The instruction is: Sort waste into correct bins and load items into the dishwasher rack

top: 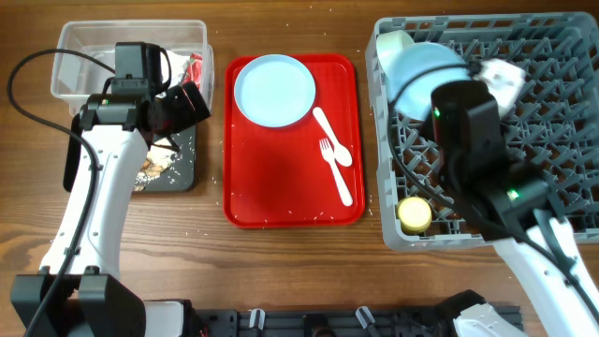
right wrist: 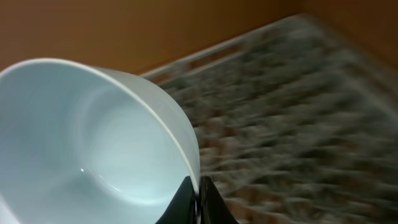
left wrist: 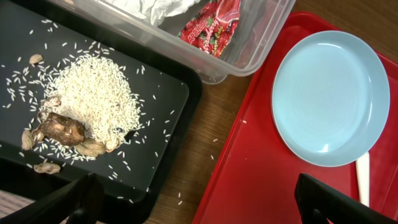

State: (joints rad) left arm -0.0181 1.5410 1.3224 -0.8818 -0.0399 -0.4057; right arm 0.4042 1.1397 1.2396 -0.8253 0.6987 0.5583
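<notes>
The light blue bowl needs to go down into the empty rack slots between the pale green bowl and the yellow cup, so my right gripper should turn next, then lower it.
My right gripper (right wrist: 198, 196) is shut on the rim of the light blue bowl (right wrist: 93, 143), which it holds over the far left part of the grey dishwasher rack (top: 524, 94); the bowl also shows in the overhead view (top: 421, 70). A pale green bowl (top: 398, 42) and a yellow cup (top: 415, 214) sit in the rack. My left gripper (left wrist: 199, 202) is open and empty above the gap between the black tray (left wrist: 155, 106) and the red serving tray (left wrist: 249, 180). Rice and brown scraps (left wrist: 81, 112) lie in the black tray. The red wrapper (left wrist: 211, 25) and white napkin (left wrist: 155, 7) lie in the clear tub (left wrist: 261, 43). The light blue plate (top: 274, 89), white spoon (top: 329, 134) and fork (top: 337, 173) lie on the red tray.
Loose rice grains are scattered on the wooden table around the black tray (top: 178, 173) and red tray (top: 281, 201). The clear tub (top: 84, 47) stands at the far left, behind the black tray. The right arm's body covers part of the rack's middle and front right.
</notes>
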